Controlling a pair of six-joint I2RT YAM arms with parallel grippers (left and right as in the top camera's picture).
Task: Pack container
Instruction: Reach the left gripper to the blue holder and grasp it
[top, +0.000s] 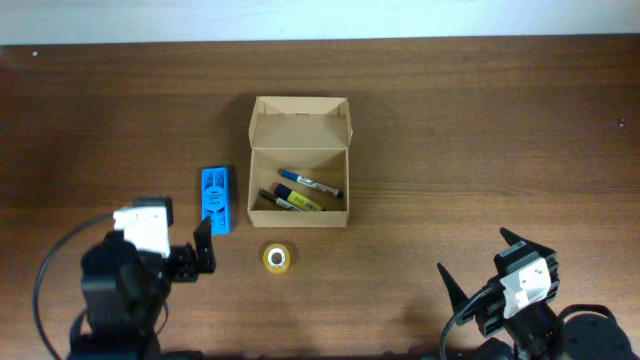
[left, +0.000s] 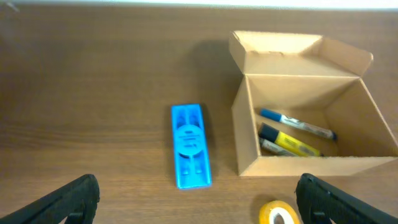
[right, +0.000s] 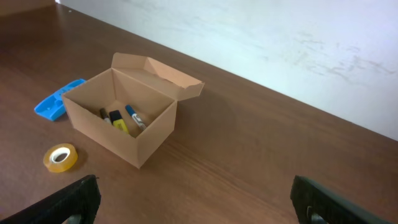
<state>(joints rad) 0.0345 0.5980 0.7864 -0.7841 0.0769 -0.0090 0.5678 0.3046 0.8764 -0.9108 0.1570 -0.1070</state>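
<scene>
My left gripper moves outward and lowers astride the holder's far half (top: 214, 183) (left: 186, 118) next, since bare tabletop lies along both long sides of the blue plastic holder.
The tan cardboard container (top: 300, 215) stands open at mid-table with its flap lid folded back; it also shows in the left wrist view (left: 249, 140) and the right wrist view (right: 106, 134). Inside lie a blue-capped marker (top: 308, 182), a yellow highlighter (top: 298, 199) and a dark pen. A blue plastic holder (top: 215, 199) lies left of the box. A yellow tape roll (top: 279, 257) lies in front of it. My left gripper (top: 205, 250) is open and empty, near the tape roll. My right gripper (top: 480, 270) is open and empty at the front right.
The brown wooden table (top: 480, 130) carries nothing else. A pale wall (right: 280, 31) runs along its far edge.
</scene>
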